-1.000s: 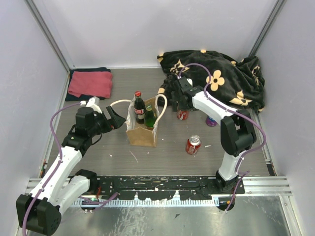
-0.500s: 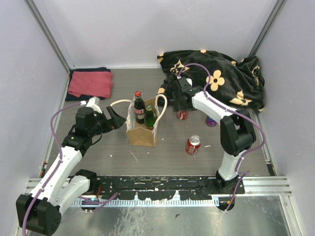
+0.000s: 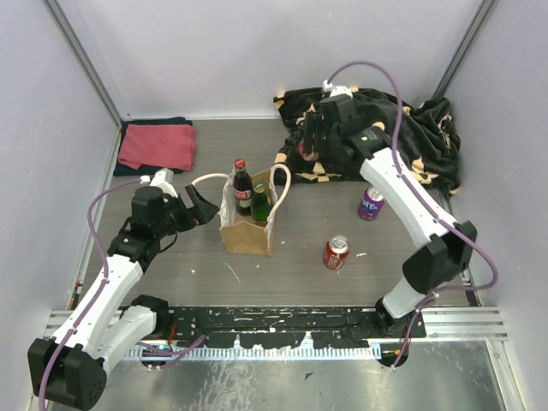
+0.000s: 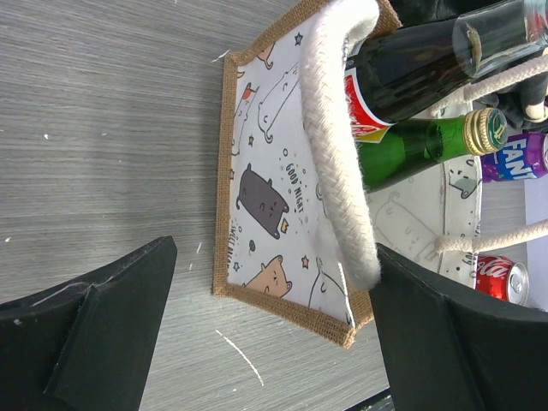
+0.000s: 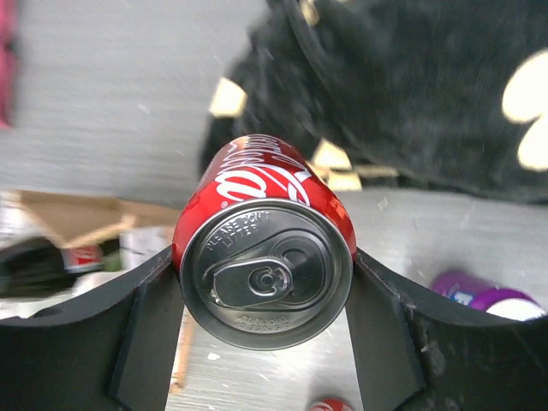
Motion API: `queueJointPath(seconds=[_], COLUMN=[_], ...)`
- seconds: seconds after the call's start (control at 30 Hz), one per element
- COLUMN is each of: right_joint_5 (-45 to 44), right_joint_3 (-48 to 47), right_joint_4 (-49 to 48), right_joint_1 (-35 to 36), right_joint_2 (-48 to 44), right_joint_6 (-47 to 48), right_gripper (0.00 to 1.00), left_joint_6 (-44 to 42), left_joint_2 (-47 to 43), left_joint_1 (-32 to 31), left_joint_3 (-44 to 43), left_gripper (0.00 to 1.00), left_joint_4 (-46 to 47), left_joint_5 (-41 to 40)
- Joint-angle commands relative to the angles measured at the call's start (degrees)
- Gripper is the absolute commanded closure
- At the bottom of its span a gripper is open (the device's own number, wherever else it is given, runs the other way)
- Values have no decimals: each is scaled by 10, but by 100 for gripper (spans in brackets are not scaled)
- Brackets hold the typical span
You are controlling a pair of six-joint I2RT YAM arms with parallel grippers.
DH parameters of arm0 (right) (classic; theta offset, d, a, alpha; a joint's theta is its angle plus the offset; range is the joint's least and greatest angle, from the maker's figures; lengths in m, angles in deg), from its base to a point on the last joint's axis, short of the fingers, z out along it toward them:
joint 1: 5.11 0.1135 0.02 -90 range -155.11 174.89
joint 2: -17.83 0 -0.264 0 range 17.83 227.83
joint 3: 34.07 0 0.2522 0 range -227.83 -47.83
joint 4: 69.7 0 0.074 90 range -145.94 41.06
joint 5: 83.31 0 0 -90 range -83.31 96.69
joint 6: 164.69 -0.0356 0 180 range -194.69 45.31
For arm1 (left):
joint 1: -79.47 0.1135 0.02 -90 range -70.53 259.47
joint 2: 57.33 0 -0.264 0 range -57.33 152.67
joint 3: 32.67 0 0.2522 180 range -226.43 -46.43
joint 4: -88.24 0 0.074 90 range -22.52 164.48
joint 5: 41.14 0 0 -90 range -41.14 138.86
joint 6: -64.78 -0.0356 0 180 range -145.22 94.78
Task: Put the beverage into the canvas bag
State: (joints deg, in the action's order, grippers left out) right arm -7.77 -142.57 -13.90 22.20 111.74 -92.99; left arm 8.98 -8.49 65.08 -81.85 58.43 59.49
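Note:
I next need to swing my right gripper left in the top view, down to the bag's free gap before the cola bottle, and release.
The canvas bag point(image 3: 248, 229) stands upright mid-table with a cola bottle point(image 3: 241, 183) and a green bottle point(image 3: 260, 203) inside. My right gripper point(image 3: 306, 151) is raised over the blanket's front edge, right of and behind the bag. It is shut on a red cola can point(image 5: 265, 257), held by its sides with the top facing the camera. My left gripper point(image 3: 202, 208) is open beside the bag's left side. In the left wrist view the bag point(image 4: 274, 188) and its cream rope handle point(image 4: 334, 145) lie between the wide-open fingers point(image 4: 111, 317).
A second red can point(image 3: 336, 252) and a purple can point(image 3: 370, 204) stand on the table right of the bag. A black flowered blanket point(image 3: 385, 128) fills the back right. A folded red towel point(image 3: 157, 145) lies at the back left.
My right gripper has lifted the red can off the table, up and toward the back. The purple can now shows fully. The left arm has not moved.

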Motion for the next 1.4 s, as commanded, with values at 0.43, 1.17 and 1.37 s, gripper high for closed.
queueJointPath(seconds=[0.43,1.17,1.37], right_joint_5=[-39,-87,-95], right_joint_3=[-134,2,4], right_joint_4=[-120,-162,-155], right_joint_1=[260,320,320], right_joint_2=[-76,-12,22], right_joint_6=[34,39,42], right_gripper=[99,99,99], left_joint_6=[0,-13,-12], left_joint_2=[-9,-50,-51], left_joint_1=[1,1,1], left_joint_3=[-5,10,14], left_gripper=[2,2,2], left_joint_4=[1,-33,-29], left_joint_5=[3,-11,-10])
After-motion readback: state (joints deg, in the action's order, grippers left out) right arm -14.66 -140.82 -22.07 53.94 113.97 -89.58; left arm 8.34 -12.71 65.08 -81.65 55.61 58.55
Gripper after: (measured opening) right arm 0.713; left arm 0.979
